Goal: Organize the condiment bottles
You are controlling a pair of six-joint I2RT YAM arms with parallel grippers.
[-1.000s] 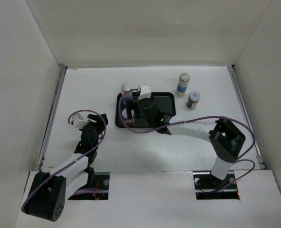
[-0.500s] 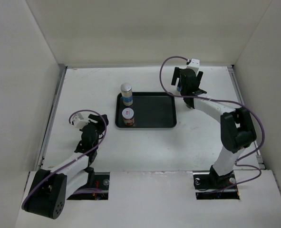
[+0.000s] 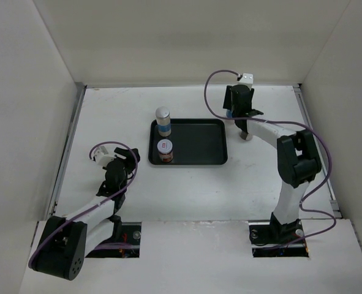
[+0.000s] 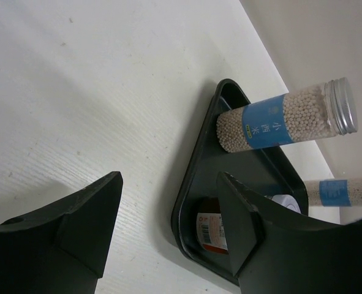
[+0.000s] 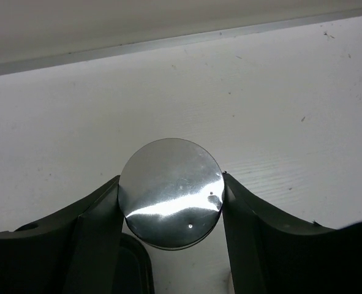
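My right gripper should move back over the tray's near corner (image 3: 214,155), to its left in the top view, and release the second tall bottle on that bare end of the tray.
A black tray (image 3: 196,142) holds a tall grey-capped bottle (image 3: 163,120) and a short brown jar (image 3: 165,150) at its left end. My right gripper (image 3: 237,110) is at the back right, its fingers (image 5: 101,223) pressed on both sides of the second tall bottle's shiny grey cap (image 5: 171,193). The second short jar (image 3: 247,133) is mostly hidden under the right arm. My left gripper (image 3: 114,160) is open and empty, left of the tray. The left wrist view shows the tray (image 4: 196,177), its tall bottle (image 4: 285,122), its jar (image 4: 210,229) and the far bottle (image 4: 340,191).
White walls enclose the table on the left, back and right. A purple cable loops over each arm. The right half of the tray is bare.
My right arm left the tray, where the first tall bottle now stands, and swung to the back right. It now grips the second tall bottle. The left arm stayed put.
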